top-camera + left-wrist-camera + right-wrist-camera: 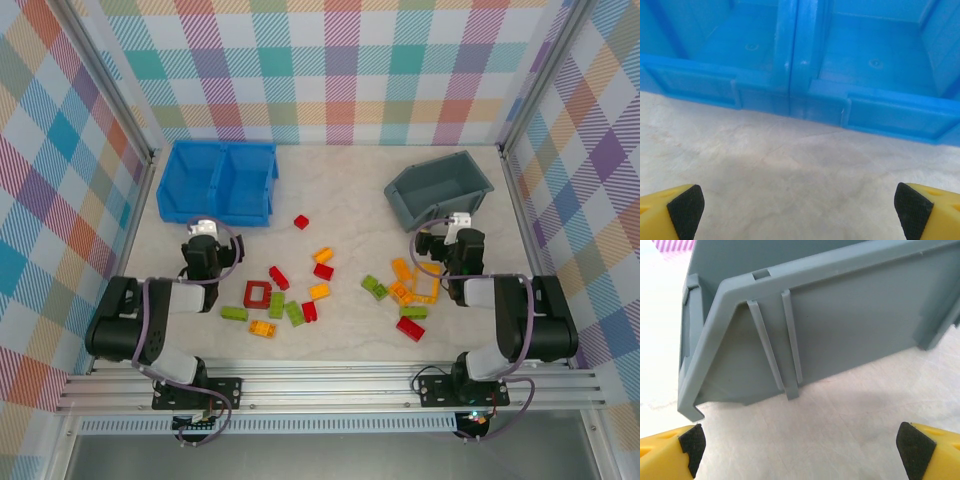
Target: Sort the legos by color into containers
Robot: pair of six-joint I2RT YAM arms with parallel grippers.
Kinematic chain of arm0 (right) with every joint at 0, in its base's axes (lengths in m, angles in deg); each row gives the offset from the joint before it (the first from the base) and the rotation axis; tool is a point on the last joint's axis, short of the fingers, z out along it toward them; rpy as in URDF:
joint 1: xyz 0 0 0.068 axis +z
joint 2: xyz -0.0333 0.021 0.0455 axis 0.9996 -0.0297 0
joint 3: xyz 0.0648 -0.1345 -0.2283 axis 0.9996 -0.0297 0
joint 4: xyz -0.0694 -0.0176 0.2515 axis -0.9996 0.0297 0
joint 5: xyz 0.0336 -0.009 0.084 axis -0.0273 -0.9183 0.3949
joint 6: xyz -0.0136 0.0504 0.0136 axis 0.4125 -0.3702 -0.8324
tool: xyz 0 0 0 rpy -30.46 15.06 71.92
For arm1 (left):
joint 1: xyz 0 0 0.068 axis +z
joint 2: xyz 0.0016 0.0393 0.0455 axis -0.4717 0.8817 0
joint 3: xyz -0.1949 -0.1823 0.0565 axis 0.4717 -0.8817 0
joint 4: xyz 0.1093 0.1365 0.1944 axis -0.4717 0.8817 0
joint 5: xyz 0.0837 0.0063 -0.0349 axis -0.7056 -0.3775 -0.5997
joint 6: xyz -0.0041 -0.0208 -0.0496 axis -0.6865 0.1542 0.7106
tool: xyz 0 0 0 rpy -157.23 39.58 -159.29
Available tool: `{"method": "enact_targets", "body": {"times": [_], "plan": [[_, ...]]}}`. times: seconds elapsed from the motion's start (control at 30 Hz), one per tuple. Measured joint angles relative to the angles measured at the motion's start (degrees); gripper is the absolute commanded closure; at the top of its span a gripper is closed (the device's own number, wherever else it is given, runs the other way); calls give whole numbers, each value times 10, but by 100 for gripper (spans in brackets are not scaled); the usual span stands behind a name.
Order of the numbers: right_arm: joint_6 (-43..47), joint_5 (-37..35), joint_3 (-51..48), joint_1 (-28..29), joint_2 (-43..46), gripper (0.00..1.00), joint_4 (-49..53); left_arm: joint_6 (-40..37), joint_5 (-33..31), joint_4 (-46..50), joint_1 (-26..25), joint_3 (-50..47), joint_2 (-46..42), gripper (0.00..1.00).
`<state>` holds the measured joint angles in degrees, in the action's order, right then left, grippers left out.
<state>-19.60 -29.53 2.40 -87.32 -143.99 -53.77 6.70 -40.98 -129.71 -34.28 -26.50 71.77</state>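
Note:
I will next reach my left gripper outward and close it on the blue container's side nearest the lone red brick, clear on both sides.
The legos lie loose on the pale table between the arms: a hollow red frame, red bricks, lime green ones and orange-yellow ones. The blue two-compartment container stands at the back left, and both of its compartments look bare. The dark grey container sits at the back right, its side wall close in front of my right gripper. My left gripper is open just short of the blue rim. Both hold nothing.
Checked walls close off the table at the back and sides. A metal rail runs along the near edge by the arm bases. One red brick lies apart, just right of the blue container.

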Motion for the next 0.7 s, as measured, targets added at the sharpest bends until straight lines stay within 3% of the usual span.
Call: {"method": "enact_targets", "body": {"times": [0.17,0.23,0.3,0.33,0.4,0.5,0.57,0.7], "plan": [[-16,-41,81,20,209,0,190,-1,-57,185,-57,81,-231,0],[-43,-55,173,27,269,0,281,19,-76,272,-83,174,-280,0],[-98,-70,290,31,281,0,369,66,-72,372,-92,291,-286,0],[-130,-75,349,30,275,5,414,91,-59,411,-89,344,-277,0],[-163,-57,430,22,256,19,480,130,-2,478,-67,425,-247,0],[-202,-38,530,16,184,21,607,164,69,599,-44,579,-115,9],[-219,-33,580,14,115,28,687,170,107,663,-40,688,9,11],[-242,-21,614,9,-19,30,798,169,149,770,-41,770,186,15]]}}
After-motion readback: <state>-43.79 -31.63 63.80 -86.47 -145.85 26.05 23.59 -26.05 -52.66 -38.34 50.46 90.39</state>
